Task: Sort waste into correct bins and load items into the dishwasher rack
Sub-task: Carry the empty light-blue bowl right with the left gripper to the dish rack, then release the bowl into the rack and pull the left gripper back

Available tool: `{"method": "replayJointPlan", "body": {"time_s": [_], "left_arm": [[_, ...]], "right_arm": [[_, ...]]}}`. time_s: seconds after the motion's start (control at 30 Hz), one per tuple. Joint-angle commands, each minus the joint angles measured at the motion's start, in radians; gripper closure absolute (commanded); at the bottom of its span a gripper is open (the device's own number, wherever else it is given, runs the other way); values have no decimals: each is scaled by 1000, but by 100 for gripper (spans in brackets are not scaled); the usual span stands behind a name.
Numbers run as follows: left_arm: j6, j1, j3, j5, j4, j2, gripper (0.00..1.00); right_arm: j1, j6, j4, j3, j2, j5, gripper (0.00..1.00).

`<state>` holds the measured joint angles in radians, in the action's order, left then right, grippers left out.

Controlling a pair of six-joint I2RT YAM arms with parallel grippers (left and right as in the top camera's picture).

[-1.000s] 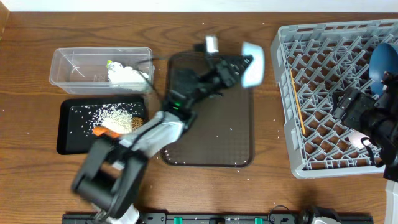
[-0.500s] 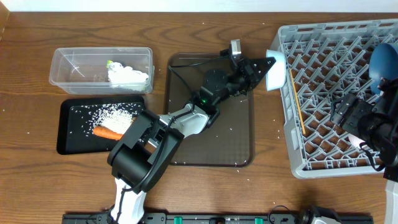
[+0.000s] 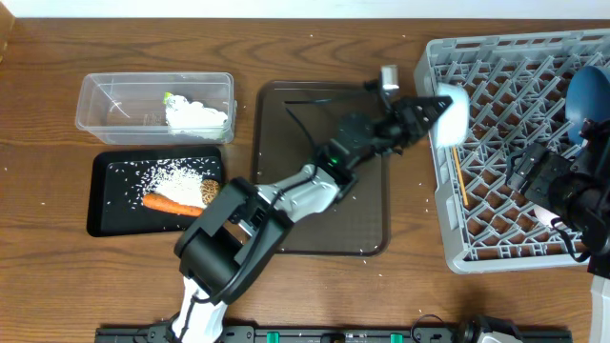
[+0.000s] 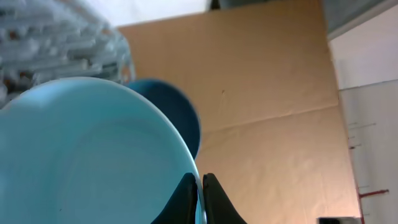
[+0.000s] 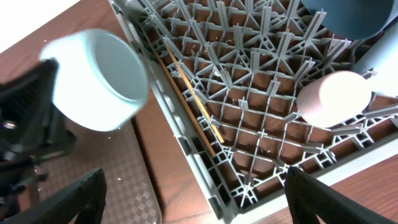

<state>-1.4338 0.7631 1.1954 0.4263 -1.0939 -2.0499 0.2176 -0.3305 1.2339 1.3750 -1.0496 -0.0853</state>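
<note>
My left gripper carries the cup to the right in the overhead view next, since it still overhangs the rack's side. It then lowers it onto the rack's empty wires and releases it.
My left gripper (image 3: 431,108) is shut on the rim of the light-blue cup (image 3: 451,115), holding it tipped on its side over the left wall of the grey dishwasher rack (image 3: 434,205). In the left wrist view the fingertips (image 4: 189,186) pinch the cup's rim (image 4: 93,155). My right gripper (image 5: 200,202) hangs open and empty over the rack's right part. In the rack lie the chopsticks (image 5: 189,99), a pink cup (image 5: 336,96) and the dark-blue plate (image 3: 588,90). The clear tub (image 3: 105,114) holds the napkin (image 3: 197,117) and wrapper (image 3: 170,96). The black tray (image 3: 110,205) holds rice (image 3: 179,174), carrot (image 3: 164,201) and a brown lump (image 3: 210,191).
A dark-brown serving tray (image 3: 319,210) lies in the middle under my left arm (image 3: 286,195), which stretches across it from the front edge. My right arm (image 3: 577,195) covers the rack's right part. A few rice grains dot the wooden table (image 3: 419,276).
My left arm has carried the light-blue cup to the right, from above the serving tray to the rack's left wall. My right arm has barely moved and stays open.
</note>
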Motion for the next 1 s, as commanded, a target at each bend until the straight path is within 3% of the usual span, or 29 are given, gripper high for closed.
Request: {"method": "replayJointPlan", "body": {"time_s": [0.0,0.83,0.9,0.97], "left_arm": [[7,20,24,-48,24,8,94],[-206,93,72,-129,-56,-146,92],[-206,87,72,-129,-57,-146,83],[-185,76,72,-123,-56,-146,54]], "right_arm": [[5,-13,3,5,2,6,15],[5,40,49,5,2,6,15],[5,40,49,5,2,6,15],[5,40,48,5,2,6,15]]}}
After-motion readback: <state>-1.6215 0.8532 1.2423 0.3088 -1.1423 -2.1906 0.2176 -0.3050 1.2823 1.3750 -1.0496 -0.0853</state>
